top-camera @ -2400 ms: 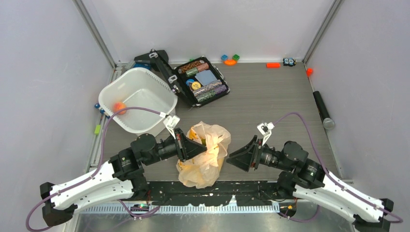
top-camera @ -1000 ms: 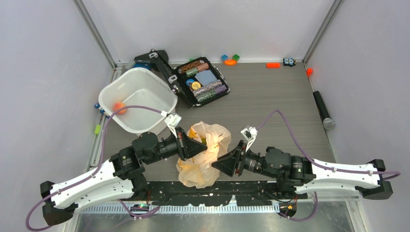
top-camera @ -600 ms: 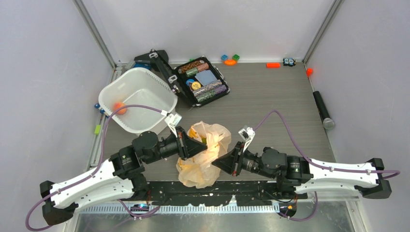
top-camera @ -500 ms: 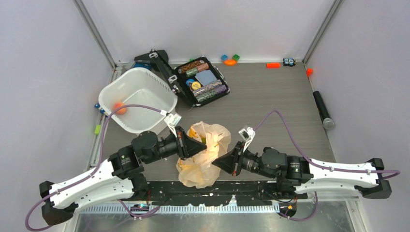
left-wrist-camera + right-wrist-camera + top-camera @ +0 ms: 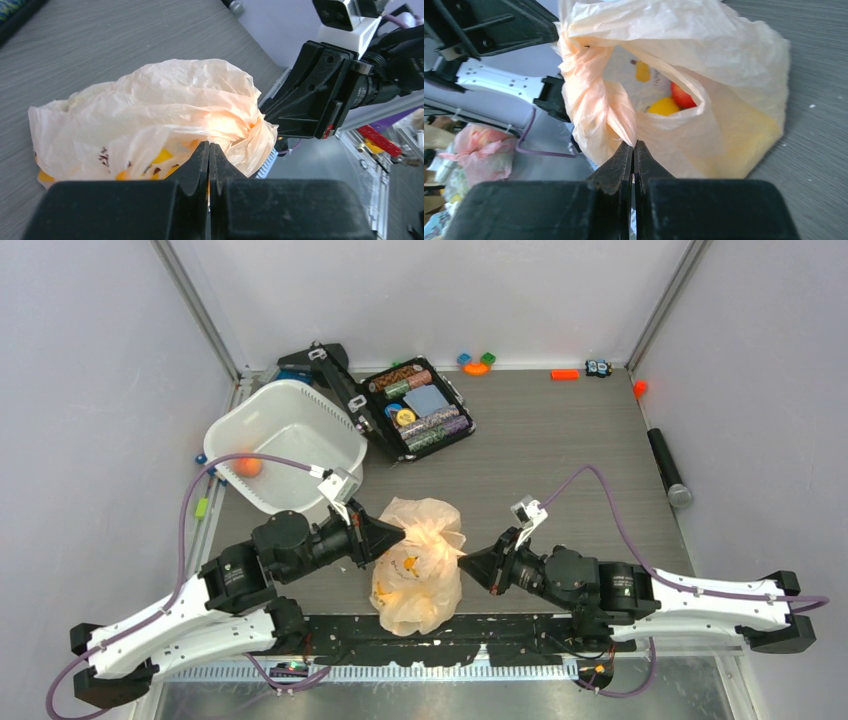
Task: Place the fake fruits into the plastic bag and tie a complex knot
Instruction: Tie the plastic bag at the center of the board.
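The bag's opening is still wide open above the fruits, so my right gripper needs to pull the twisted strip (image 5: 459,555) (image 5: 629,138) away from my left gripper and then open.
The plastic bag (image 5: 417,565), pale peach and crinkly, sits bulging on the table between my arms. My left gripper (image 5: 400,533) is shut on its left upper edge, where a thin fold of film is pinched at the tips (image 5: 209,145). From the other side my right gripper (image 5: 463,562) is shut on a twisted handle strip (image 5: 634,143). Through the bag's mouth I see fake fruits: a yellow one (image 5: 664,106) and a red one (image 5: 684,97). A small orange fruit (image 5: 247,466) lies in the white tub (image 5: 300,388).
An open black case of poker chips (image 5: 418,408) stands behind the bag, beside the tub. Small toy blocks (image 5: 477,362) and an orange piece (image 5: 565,375) lie by the back wall. A black cylinder (image 5: 668,468) rests at the right edge.
My right gripper reached the bag's right side and closed on its edge. Both grippers then drew slightly apart, the left arm back leftward, and the bag's top gathered between them.
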### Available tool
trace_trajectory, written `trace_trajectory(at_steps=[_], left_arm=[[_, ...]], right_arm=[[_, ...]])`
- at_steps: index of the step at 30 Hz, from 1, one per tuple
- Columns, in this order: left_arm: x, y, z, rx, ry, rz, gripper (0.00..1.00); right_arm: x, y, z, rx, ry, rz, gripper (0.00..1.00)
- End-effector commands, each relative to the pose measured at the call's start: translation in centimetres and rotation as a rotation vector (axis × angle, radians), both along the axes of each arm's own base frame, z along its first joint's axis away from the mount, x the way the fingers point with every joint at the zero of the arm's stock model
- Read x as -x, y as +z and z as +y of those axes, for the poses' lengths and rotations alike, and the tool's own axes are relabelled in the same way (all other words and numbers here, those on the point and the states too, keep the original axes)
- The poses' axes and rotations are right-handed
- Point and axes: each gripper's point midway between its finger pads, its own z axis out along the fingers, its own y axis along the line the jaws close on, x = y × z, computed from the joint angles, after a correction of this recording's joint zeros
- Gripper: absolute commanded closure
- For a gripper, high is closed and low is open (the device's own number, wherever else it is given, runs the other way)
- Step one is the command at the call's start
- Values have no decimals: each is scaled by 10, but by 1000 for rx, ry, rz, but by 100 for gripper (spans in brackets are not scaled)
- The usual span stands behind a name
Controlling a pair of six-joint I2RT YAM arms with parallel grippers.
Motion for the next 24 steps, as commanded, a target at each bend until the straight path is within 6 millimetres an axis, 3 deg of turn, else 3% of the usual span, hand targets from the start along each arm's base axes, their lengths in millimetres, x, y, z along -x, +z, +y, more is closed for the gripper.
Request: trace_trajectory(at_steps=[1,9,13,17,21,24], left_arm=[[-20,24,27,-50,129,-114,100],[-31,51,50,-171,190,-224,100],[-41,45,63,-258,261,-229,100],[-53,14,83,-336,380,-191,100],[-57,-19,98,-373,470,-139,100],[-48,-23,81,-282,391,-124,100]], right_arm=[[-23,-3,-26,130,-138,-62,95],[-46,13,-60,287,-271,-163,95],[-56,8,-70,369,-321,-197,95],[-68,-28,-80,457,-365,-164,95],[-77,-84,-84,506,-348,-65,95],[-70,-79,-66,420,-269,-53,95]])
